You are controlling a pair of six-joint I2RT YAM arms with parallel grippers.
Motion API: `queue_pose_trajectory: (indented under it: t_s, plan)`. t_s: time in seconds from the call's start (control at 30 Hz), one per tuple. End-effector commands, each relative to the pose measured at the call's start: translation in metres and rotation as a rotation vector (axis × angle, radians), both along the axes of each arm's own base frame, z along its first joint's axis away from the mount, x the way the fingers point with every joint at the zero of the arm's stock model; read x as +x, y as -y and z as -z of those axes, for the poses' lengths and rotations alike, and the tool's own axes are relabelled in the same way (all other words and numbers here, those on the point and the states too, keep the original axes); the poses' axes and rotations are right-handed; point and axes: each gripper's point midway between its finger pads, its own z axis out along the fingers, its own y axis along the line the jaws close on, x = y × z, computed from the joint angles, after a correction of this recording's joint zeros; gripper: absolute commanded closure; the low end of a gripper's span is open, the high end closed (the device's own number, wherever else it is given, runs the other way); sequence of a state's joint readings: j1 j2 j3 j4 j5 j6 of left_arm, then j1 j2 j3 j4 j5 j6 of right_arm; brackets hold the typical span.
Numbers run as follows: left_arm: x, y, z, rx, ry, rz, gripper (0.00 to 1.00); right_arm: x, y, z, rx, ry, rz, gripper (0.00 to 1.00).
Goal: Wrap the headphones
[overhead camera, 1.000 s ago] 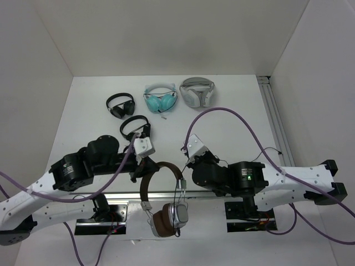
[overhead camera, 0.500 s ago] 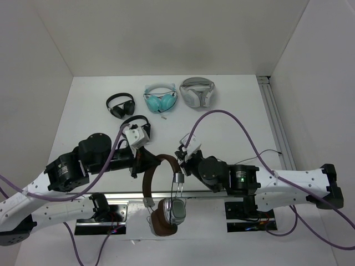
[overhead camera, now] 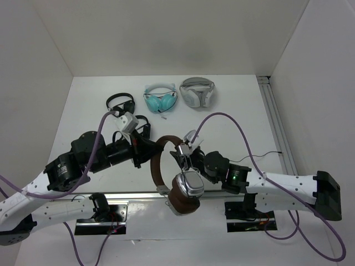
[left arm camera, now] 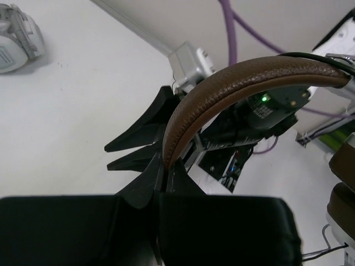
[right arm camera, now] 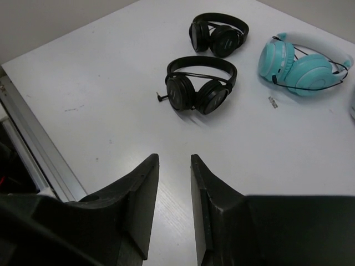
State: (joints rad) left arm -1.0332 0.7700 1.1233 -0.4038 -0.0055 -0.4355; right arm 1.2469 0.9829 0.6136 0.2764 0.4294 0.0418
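Observation:
The right gripper moves down and a little back onto the thin black cable by the cups next, since only bare table shows between its open fingers.
The headphones, with a brown headband [overhead camera: 157, 166] and silver-white cups with brown pads [overhead camera: 186, 191], hang in the air above the near half of the table. My left gripper [overhead camera: 151, 154] is shut on the headband; in the left wrist view the brown band [left arm camera: 222, 88] arches up out of my closed fingertips [left arm camera: 165, 169]. My right gripper [overhead camera: 174, 154] sits just right of the band, open and empty. Its wrist view shows a clear gap between its fingers [right arm camera: 175, 160] and the table with other headphones beyond. The thin black cable is hard to make out.
Two small all-black headphone pairs [overhead camera: 120, 103] [overhead camera: 137, 125], a teal pair [overhead camera: 161, 98] and a white-grey pair [overhead camera: 197, 92] lie at the back of the table. A metal rail [overhead camera: 274, 122] runs along the right edge. Purple cables arc over both arms.
My left gripper has carried the headphones up and away from the near edge, so the cups hang higher and further right. My right gripper has moved left, close to the headband.

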Motion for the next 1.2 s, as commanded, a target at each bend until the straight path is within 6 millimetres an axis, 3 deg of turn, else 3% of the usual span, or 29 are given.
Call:
queue_pose_trajectory:
  t_s: [0.0,0.2,0.23,0.33,0.4,0.5,0.53,0.7,0.8,0.97,1.17]
  plan:
    - [0.002,-0.012,-0.074,-0.261,0.036,-0.064,1.00,0.001,-0.004,-0.017,0.140,0.011,-0.060,0.63]
    - [0.007,-0.024,-0.097,-0.356,0.012,-0.138,1.00,0.015,0.005,0.003,0.220,-0.054,-0.078,0.65]
    - [0.009,-0.023,-0.102,-0.373,0.004,-0.145,1.00,0.010,0.003,0.015,0.211,-0.075,-0.105,0.66]
    - [0.024,-0.029,-0.108,-0.408,-0.029,-0.241,1.00,0.006,0.001,0.019,0.246,-0.082,-0.134,0.69]
    - [0.031,-0.035,-0.118,-0.455,-0.055,-0.294,1.00,0.007,-0.003,0.032,0.226,-0.119,-0.129,0.69]
    - [0.049,-0.054,-0.116,-0.468,-0.114,-0.457,1.00,0.006,-0.005,0.050,0.189,-0.158,-0.132,0.72]
    - [0.049,-0.062,-0.126,-0.497,-0.123,-0.484,1.00,0.006,-0.005,0.055,0.188,-0.171,-0.130,0.72]
    - [0.065,-0.085,-0.123,-0.470,-0.132,-0.648,1.00,-0.004,0.001,0.076,0.201,-0.206,-0.146,0.74]
    - [0.072,-0.094,-0.122,-0.476,-0.132,-0.718,1.00,-0.005,0.002,0.075,0.217,-0.207,-0.147,0.83]
    - [0.081,-0.113,-0.122,-0.445,-0.109,-0.837,1.00,-0.008,0.003,0.087,0.211,-0.245,-0.150,0.84]
    - [0.090,-0.130,-0.113,-0.407,-0.094,-0.965,1.00,-0.017,0.002,0.106,0.182,-0.279,-0.127,1.00]
